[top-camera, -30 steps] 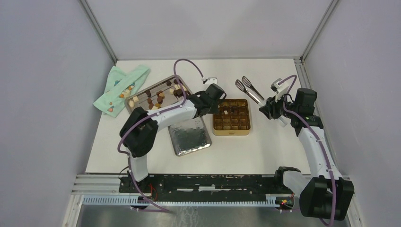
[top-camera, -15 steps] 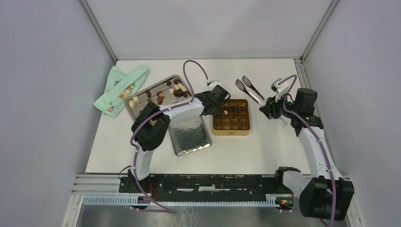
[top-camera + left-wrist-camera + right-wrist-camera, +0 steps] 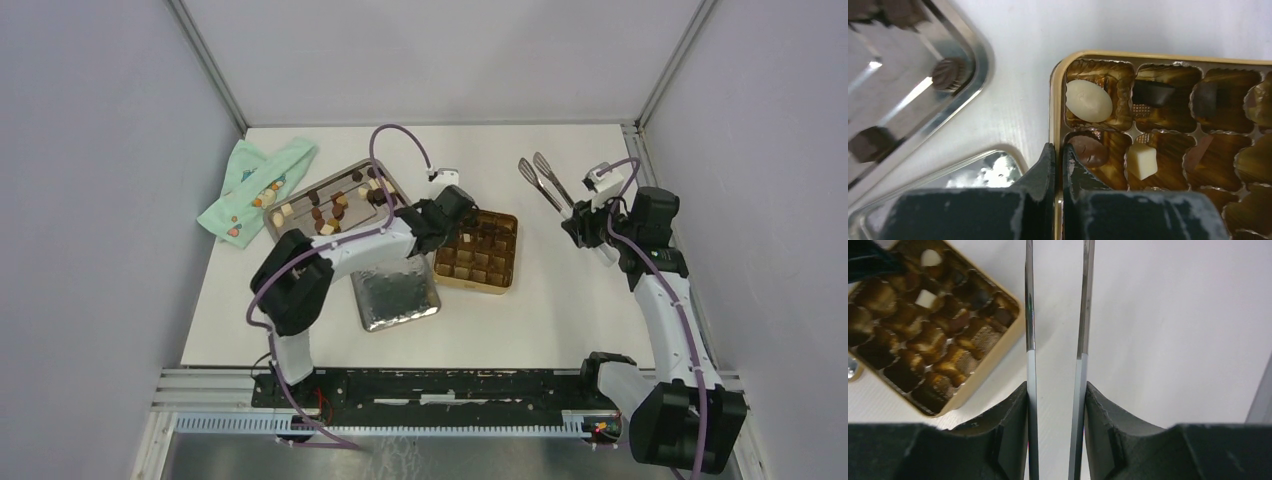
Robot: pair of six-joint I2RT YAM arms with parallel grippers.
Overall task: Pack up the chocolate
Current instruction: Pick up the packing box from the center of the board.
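Observation:
The tin (image 3: 477, 251) goes up in my left gripper, to the right in the top view and down onto bare tabletop next, then gets released, as the lid crowds it.
The gold tin (image 3: 477, 251) lies mid-table, turned askew, its cups holding several chocolate pieces (image 3: 1089, 100), dark, brown and white. My left gripper (image 3: 441, 226) is shut on the tin's left rim (image 3: 1058, 150), one finger inside and one outside. More loose chocolate (image 3: 338, 200) lies on the steel tray (image 3: 330, 180) left of it. My right gripper (image 3: 592, 226) is shut on metal tongs (image 3: 541, 178), right of the tin. In the right wrist view its fingers (image 3: 1013, 415) press the tong arms (image 3: 1030, 340), which stay apart over bare table; the tips are out of view there.
A shiny square lid (image 3: 395, 292) lies in front of the tray, touching the tin's left side. A green patterned cloth (image 3: 255, 185) lies at the back left. The steel tray's corner (image 3: 968, 65) is close to the tin. White walls enclose the table.
The left gripper has dragged the tin left and turned it askew. The right gripper with the tongs has shifted right and back, away from the tin.

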